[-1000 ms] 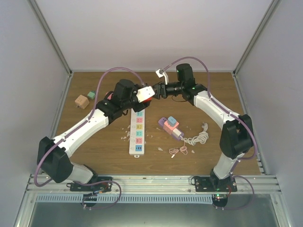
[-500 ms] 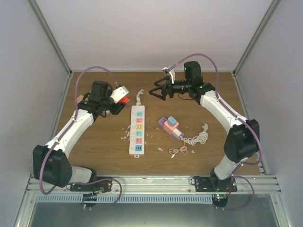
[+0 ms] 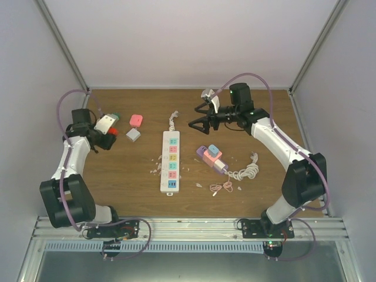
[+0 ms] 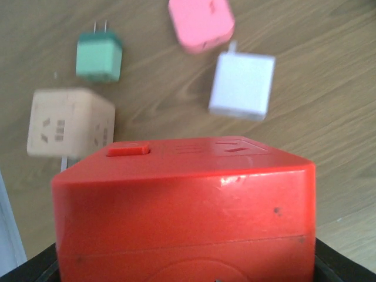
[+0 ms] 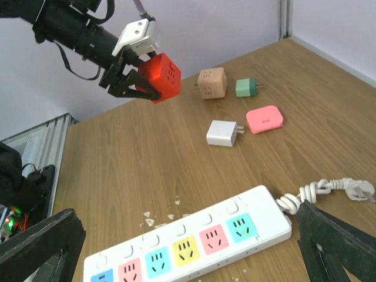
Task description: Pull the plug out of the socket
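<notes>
I should next move my left gripper back and down and let go of the red cube plug on the bare tabletop, because that clear patch is below it, nearer my base.
The white power strip [image 3: 170, 161] lies in the middle of the table, all its coloured sockets empty; it also shows in the right wrist view [image 5: 188, 247]. My left gripper [image 3: 107, 136] is at the far left, shut on a red cube plug [image 3: 110, 139] held above the table. The plug fills the lower part of the left wrist view [image 4: 182, 200] and shows in the right wrist view [image 5: 160, 77]. My right gripper [image 3: 200, 118] is open wide and empty, to the right of the strip's far end, with its black fingers [image 5: 35, 247] at the frame's lower corners.
Loose adapters lie at the back left: tan cube [image 4: 70, 122], green charger [image 4: 98, 56], pink one [image 3: 136, 120], white one [image 3: 133, 134]. A pink-and-blue adapter [image 3: 210, 155] with a coiled white cable [image 3: 247, 170] lies right of the strip. Small white chips are scattered round the strip.
My left arm has swung from the strip's far end to the far left, carrying the red cube plug. My right gripper has opened wide and shifted slightly right.
</notes>
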